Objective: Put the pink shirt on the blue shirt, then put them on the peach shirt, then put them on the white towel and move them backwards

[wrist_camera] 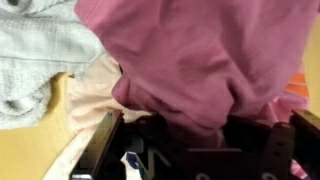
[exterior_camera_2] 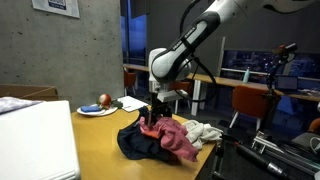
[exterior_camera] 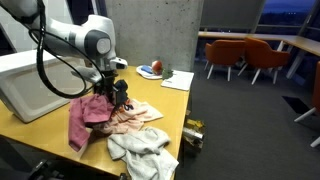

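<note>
My gripper moves to the left in the wrist view next, over the crumpled white towel, and releases the bundle of shirts there, since the towel still lies bare.
My gripper is shut on the pink shirt, which hangs bunched from it just above the table; both also show in an exterior view, the gripper and the shirt. The dark blue shirt lies crumpled under and beside the pink one. The peach shirt lies crumpled next to them. The white towel lies crumpled at the table's edge. In the wrist view the pink shirt fills most of the frame, with the towel and the peach shirt to the left. The fingertips are hidden by cloth.
A large white box stands on the wooden table beside the arm. A plate with a red fruit and a sheet of paper lie at the far end. A yellow-black object sits at the table's edge. Orange chairs stand behind.
</note>
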You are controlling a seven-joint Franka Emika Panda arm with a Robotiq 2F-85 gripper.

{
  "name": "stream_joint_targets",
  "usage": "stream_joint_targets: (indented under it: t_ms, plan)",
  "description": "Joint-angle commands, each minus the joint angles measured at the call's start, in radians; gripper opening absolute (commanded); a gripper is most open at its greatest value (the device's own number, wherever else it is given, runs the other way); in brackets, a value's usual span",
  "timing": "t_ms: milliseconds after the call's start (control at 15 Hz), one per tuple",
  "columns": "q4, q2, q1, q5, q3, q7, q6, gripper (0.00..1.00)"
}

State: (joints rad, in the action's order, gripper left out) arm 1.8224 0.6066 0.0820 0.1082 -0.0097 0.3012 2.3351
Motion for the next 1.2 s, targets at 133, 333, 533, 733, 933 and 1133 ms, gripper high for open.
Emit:
stream_joint_targets:
  t_ms: [133,333,533,733,933,1133]
  plan:
    - [0.173,-0.239,0.011,-0.102,-0.090,0.070,-0.016,0.10]
    - [0.249,-0.340,-0.004,-0.167,-0.126,0.111,-0.019,0.10]
    - [0.322,-0.406,-0.023,-0.213,-0.144,0.140,-0.019,0.10]
    - [0.413,-0.433,-0.043,-0.231,-0.142,0.158,-0.002,0.10]
    - [0.496,-0.439,-0.054,-0.265,-0.146,0.194,0.018,0.10]
    - [0.539,-0.396,-0.070,-0.311,-0.159,0.216,0.052,0.10]
